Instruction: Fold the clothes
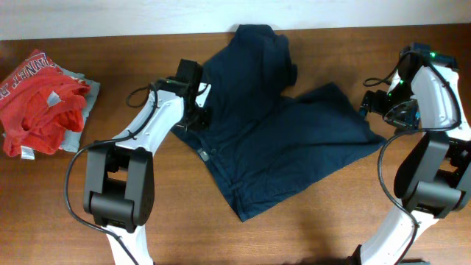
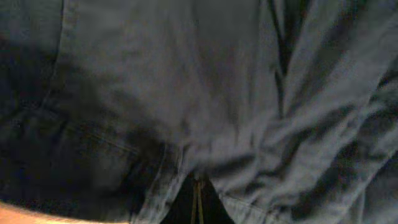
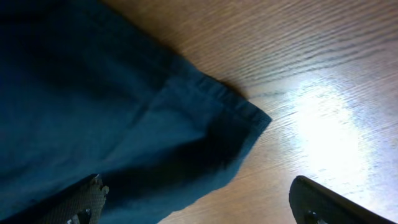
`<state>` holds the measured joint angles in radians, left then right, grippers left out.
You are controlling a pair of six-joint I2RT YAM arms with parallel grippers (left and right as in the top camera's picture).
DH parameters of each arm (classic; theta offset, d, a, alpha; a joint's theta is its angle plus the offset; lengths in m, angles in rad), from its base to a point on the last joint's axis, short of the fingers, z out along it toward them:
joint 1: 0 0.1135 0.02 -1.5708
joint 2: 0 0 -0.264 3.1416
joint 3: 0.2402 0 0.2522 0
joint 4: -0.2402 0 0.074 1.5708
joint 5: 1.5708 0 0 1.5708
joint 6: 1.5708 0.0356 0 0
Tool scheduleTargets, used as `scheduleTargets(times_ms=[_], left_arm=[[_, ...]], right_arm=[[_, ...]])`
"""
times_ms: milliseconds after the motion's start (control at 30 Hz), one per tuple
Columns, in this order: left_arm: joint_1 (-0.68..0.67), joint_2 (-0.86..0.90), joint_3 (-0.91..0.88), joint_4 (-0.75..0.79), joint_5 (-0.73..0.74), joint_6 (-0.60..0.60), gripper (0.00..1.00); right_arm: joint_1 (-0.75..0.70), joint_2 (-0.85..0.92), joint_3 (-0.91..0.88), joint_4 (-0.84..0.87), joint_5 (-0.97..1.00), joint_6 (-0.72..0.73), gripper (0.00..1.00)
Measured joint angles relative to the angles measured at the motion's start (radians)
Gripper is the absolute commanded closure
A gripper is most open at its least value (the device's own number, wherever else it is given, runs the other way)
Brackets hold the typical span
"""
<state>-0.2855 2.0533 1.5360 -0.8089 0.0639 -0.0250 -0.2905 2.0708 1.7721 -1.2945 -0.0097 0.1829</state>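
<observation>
My left gripper moves outward and to the left in the overhead view next and releases the fabric, since bare wood lies on that side of the gripper.
The clothes (image 1: 272,140) are a dark navy garment spread over the middle of the wooden table, with one part bunched up toward the back edge. My left gripper (image 1: 197,110) sits on the garment's left edge. In the left wrist view the navy fabric (image 2: 205,93) fills the frame and gathers into the shut jaws (image 2: 198,202). My right gripper (image 1: 372,103) hovers at the garment's right corner. In the right wrist view its fingers (image 3: 199,190) are wide apart, open and empty, over the hemmed corner (image 3: 93,106) and bare wood.
A red printed garment (image 1: 40,99) lies on a light grey garment (image 1: 82,110) at the table's far left. Bare table (image 1: 331,221) shows in front of and right of the clothes. The table's back edge runs just behind the bunched part.
</observation>
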Motion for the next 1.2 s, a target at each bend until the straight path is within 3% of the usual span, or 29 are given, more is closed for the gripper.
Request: scheduleTargets(times_ms=[533,700,967,1067,1200], left_arm=[[0.018,0.085,-0.027,0.115,-0.095,-0.04,0.99],[0.069,0.113,-0.028,0.302,-0.143,0.003,0.96],[0.138,0.215,-0.04,0.814,-0.185,0.159,0.94],[0.146,0.23,-0.04,0.887,-0.194,0.207,0.94],[0.142,0.23,-0.037,0.856,-0.218,0.238,0.94]], right_arm=[[0.011,0.0,0.001,0.002,-0.011,-0.002,0.01],[0.011,0.0,0.001,0.003,-0.011,-0.003,0.01],[0.011,0.0,0.003,0.024,-0.019,-0.003,0.01],[0.011,0.0,0.004,0.041,-0.031,-0.003,0.01],[0.011,0.0,0.005,0.087,-0.07,-0.003,0.01]])
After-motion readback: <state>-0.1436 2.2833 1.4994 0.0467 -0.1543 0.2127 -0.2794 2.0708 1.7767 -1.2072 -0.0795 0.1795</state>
